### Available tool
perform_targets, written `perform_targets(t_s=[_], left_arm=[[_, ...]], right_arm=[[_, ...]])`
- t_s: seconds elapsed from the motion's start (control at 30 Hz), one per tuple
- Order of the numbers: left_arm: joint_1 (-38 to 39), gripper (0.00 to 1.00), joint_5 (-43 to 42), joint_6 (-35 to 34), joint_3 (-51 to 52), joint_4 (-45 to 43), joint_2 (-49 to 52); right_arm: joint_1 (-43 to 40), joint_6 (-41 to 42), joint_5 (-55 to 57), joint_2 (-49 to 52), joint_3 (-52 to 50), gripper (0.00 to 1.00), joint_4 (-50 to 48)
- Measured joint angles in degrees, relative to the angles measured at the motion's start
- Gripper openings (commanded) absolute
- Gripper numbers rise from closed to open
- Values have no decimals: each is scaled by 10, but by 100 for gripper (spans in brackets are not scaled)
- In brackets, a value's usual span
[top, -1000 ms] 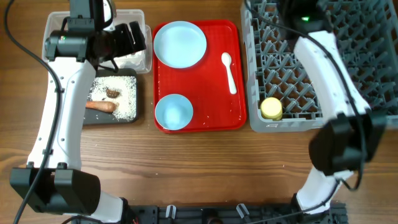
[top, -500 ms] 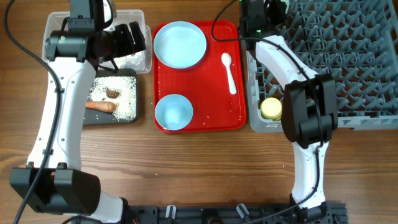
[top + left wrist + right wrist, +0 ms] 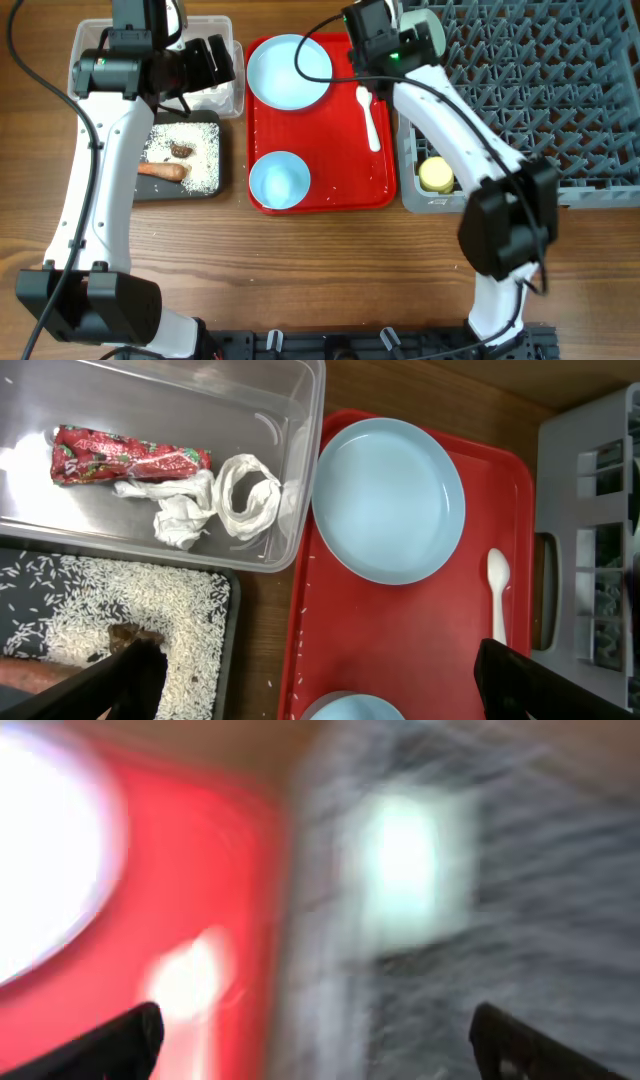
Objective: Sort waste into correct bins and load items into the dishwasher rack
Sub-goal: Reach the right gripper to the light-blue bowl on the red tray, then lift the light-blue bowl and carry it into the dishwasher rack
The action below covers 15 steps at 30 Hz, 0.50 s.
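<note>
The pale blue bowl still lies on the red tray, so my right gripper comes back from the rack [image 3: 540,110] next and down onto the pale blue bowl's rack-side rim [image 3: 308,180].
The pale blue plate [image 3: 290,70] and pale blue bowl [image 3: 279,180] lie on the red tray [image 3: 335,150], with the white spoon [image 3: 368,115] beside them. A yellow cup [image 3: 436,175] stands in the grey dishwasher rack [image 3: 540,110]. The red wrapper [image 3: 125,455] and white tissue [image 3: 215,505] lie in the clear tub [image 3: 300,420]. Rice [image 3: 200,165], a carrot stick [image 3: 162,170] and a brown lump [image 3: 181,150] fill the black tray [image 3: 140,190]. My left gripper [image 3: 212,62] hangs open over the tub's right end. My right gripper [image 3: 362,30] is open above the red tray's far right corner; its view is blurred.
In the left wrist view the plate [image 3: 388,498], spoon [image 3: 497,585] and rack edge [image 3: 590,540] show. The right wrist view shows only smeared plate edge, spoon, red tray [image 3: 240,920] and grey rack [image 3: 520,920], with a pale greenish blur among the pegs.
My right arm has swung left from over the rack to the red tray's far right corner. The left arm has not moved.
</note>
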<state>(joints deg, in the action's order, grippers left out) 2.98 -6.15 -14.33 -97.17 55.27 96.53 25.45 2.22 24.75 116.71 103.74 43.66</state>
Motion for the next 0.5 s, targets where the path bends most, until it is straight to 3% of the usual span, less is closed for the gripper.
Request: perform_targets(t_s=[0.1,0.17,0.27,0.5], left_arm=[[0,100,-1,0,0,0,0],[0,100,-1,0,0,0,0],[0,100,-1,0,0,0,0],[0,100,-1,0,0,0,0]], right_arm=[[5,121,-292,-18,-10,91,52],[17,175,-372,-18,-44,85,45],[57,218,-428,-18,-104,77,38],[132,327,-413,-18,-191,54,7]])
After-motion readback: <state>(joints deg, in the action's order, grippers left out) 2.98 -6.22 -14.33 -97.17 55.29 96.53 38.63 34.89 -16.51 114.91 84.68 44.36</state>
